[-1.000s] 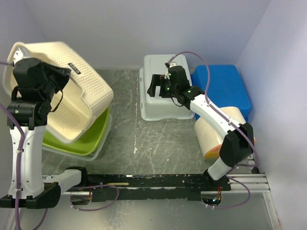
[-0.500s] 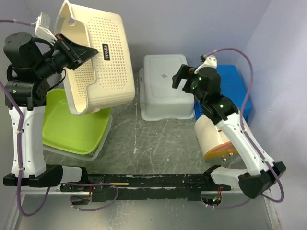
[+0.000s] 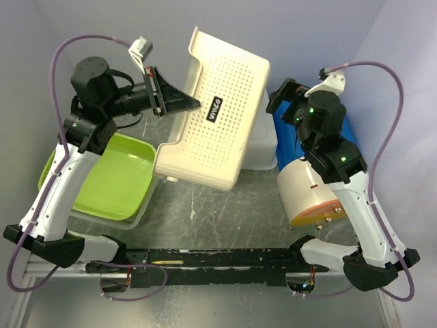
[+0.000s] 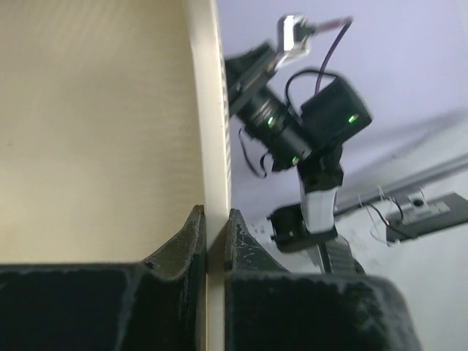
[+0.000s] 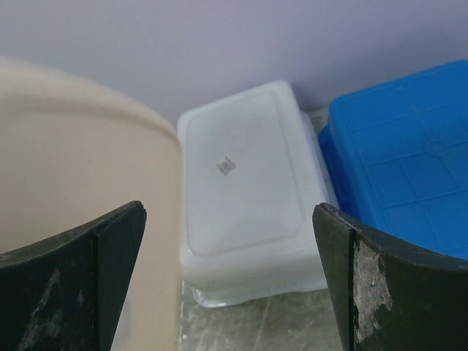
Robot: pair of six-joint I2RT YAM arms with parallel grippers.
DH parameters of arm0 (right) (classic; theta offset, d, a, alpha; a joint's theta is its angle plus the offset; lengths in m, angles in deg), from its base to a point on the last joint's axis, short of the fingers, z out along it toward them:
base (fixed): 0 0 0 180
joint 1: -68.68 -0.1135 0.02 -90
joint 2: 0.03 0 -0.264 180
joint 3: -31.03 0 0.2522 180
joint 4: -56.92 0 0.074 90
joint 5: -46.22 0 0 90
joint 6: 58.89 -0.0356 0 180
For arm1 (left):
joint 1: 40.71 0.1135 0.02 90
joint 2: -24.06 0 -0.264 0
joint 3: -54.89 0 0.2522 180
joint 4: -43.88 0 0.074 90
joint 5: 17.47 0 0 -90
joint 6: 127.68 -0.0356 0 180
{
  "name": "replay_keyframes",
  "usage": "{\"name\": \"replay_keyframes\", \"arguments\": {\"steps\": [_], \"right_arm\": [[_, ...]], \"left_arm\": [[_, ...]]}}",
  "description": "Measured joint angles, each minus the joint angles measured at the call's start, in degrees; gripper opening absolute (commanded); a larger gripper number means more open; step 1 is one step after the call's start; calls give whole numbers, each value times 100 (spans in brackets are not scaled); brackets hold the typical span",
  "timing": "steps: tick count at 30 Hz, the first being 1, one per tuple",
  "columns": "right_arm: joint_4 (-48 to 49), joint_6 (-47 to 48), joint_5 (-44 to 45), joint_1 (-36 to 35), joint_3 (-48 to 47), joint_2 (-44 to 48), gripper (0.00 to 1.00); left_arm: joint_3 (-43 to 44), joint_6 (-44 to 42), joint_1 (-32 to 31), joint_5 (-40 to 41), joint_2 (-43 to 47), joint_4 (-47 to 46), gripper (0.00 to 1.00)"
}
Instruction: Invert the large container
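Observation:
The robot's left gripper will next move the container (image 3: 222, 123) back and down onto the empty table between the lime-green tub and the cream bin, and then let go of it.
The large container (image 3: 222, 123), a cream perforated basket with a dark sticker on its side wall, hangs tilted in the air over the middle of the table, that wall turned up toward the camera. My left gripper (image 3: 179, 104) is shut on its rim; in the left wrist view the fingers (image 4: 191, 234) pinch the cream wall (image 4: 208, 146) between them. My right gripper (image 3: 283, 96) is open and empty, raised at the right of the container, above a white upturned tub (image 5: 245, 183). The container's blurred cream side fills the left of the right wrist view (image 5: 80, 168).
A lime-green tub (image 3: 113, 174) sits at the left in a white tray. A blue upturned tub (image 5: 398, 146) stands at the back right. A cream cylinder-shaped bin (image 3: 307, 195) lies on its side under the right arm. Purple walls close the back and sides.
My left arm has swung the container from the far left to the middle, turning its labelled side wall upward. My right gripper has lifted away from the white tub, toward the right.

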Motion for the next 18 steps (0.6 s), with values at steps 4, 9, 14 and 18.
{"name": "replay_keyframes", "arguments": {"steps": [4,9,14,18], "right_arm": [[-341,20,442,0,-728,-76,99],[-522,17,686,0,-1217,-50,99],[-756,-74,450,0,-1272,-39,99],[-1115,127,-131,7,-1676,-476,100]], "left_arm": [[-726,238,-297,-275,216,-267,7],[-1672,505,-706,-374,527,-442,7],[-2420,723,-1040,-398,673,-647,7],[-2608,619,-1067,-568,710,-302,7]]}}
